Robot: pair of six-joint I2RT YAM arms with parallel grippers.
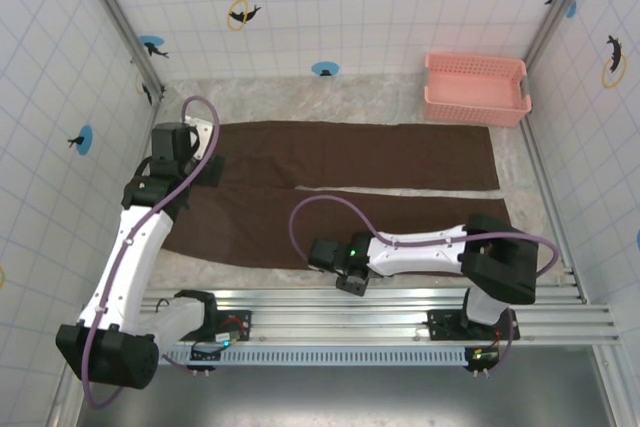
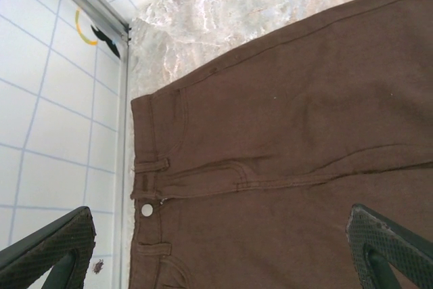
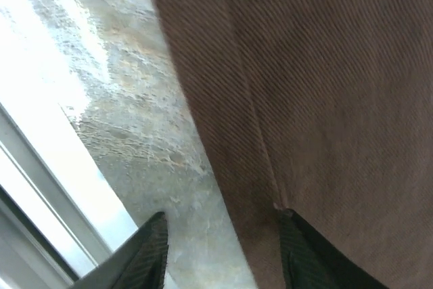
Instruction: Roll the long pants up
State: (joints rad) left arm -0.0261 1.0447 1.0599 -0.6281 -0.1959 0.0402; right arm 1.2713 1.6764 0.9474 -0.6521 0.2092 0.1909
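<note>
The left gripper draws back and down onto the pants' near edge (image 1: 258, 261) next. That edge lies below it toward my base, and my right gripper straddles it.
The long pants (image 1: 350, 157) lie flat on the table, dark brown, waistband to the left and both legs running right. My left gripper (image 1: 195, 169) hovers over the waistband, wide open and holding nothing. In the left wrist view the pants (image 2: 291, 133) show their button (image 2: 147, 210) between that gripper's (image 2: 216, 235) spread fingers. My right gripper (image 1: 350, 280) is low at the near edge of the near leg. In the right wrist view its jaws (image 3: 223, 225) straddle the long side edge of the leg (image 3: 325, 86), one finger on bare table, the other on cloth, still apart.
A pink basket (image 1: 476, 88) stands at the back right corner. Tiled walls close in left, back and right. A metal rail (image 1: 400, 299) runs along the near edge, just behind my right gripper. Marble table (image 1: 300, 97) shows beyond the pants.
</note>
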